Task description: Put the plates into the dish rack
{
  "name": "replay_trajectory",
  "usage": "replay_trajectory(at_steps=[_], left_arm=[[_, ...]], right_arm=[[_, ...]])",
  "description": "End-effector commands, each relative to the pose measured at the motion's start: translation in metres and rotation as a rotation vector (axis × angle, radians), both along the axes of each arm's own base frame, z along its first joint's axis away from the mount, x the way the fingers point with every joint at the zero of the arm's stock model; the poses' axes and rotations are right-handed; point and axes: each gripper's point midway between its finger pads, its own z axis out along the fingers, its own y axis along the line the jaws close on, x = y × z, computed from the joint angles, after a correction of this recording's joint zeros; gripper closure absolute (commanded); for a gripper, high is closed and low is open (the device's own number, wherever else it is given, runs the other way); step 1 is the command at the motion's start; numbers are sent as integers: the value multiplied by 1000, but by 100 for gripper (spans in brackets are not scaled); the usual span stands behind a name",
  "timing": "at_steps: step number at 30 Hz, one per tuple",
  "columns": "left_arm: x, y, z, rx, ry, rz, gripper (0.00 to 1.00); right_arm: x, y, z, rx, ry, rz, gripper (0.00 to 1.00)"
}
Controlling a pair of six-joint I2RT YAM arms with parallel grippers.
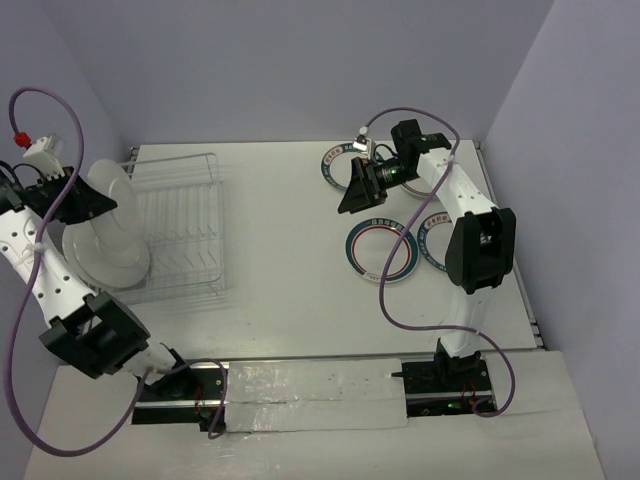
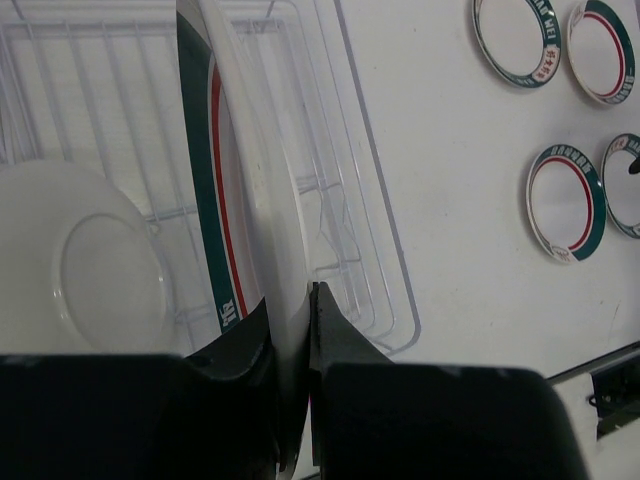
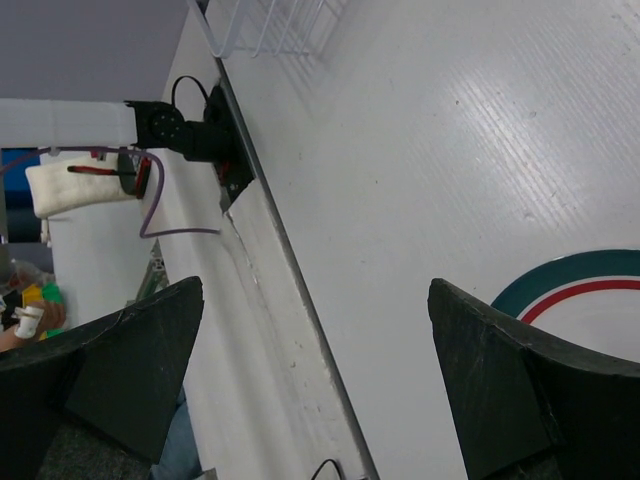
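Note:
The empty slot point(image 1: 148, 244) point(image 2: 175, 240) beside the leaning plate is below and back from my left gripper, so the gripper needs to move down and back next and let go of the upright plate in that slot.
The white wire dish rack point(image 1: 188, 215) stands at the left of the table. My left gripper point(image 1: 88, 203) is shut on the edge of a teal-rimmed plate point(image 1: 112, 195) and holds it upright over the rack's left part. In the left wrist view this plate point(image 2: 225, 150) runs edge-on between the closed fingers point(image 2: 335, 330), above the rack point(image 2: 375, 250). A second plate point(image 1: 105, 258) leans in the rack, white underside showing point(image 2: 100, 270). My right gripper point(image 1: 358, 192) is open and empty above the table, with teal-rimmed plates point(image 1: 382, 250) around it. One rim shows in the right wrist view point(image 3: 580, 285).
More plates lie flat at the right: one at the back point(image 1: 338, 165), one partly under the right arm point(image 1: 435, 245). The left wrist view shows several plates on the table point(image 2: 565, 200). Purple cables loop from both arms. Walls close in on three sides.

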Motion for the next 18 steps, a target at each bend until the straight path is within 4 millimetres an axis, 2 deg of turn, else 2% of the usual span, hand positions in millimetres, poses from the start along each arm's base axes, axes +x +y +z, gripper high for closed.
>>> replay_trajectory(at_steps=[1, 8, 18], left_arm=[[-13, -10, 16, 0, -69, -105, 100], [-20, 17, -23, -96, 5, -62, 100], [-17, 27, -62, -126, 70, -36, 100]], right_arm=[[-5, 4, 22, 45, -89, 31, 0], [-3, 5, 19, 48, -86, 35, 0], [-5, 3, 9, 38, -74, 42, 0]])
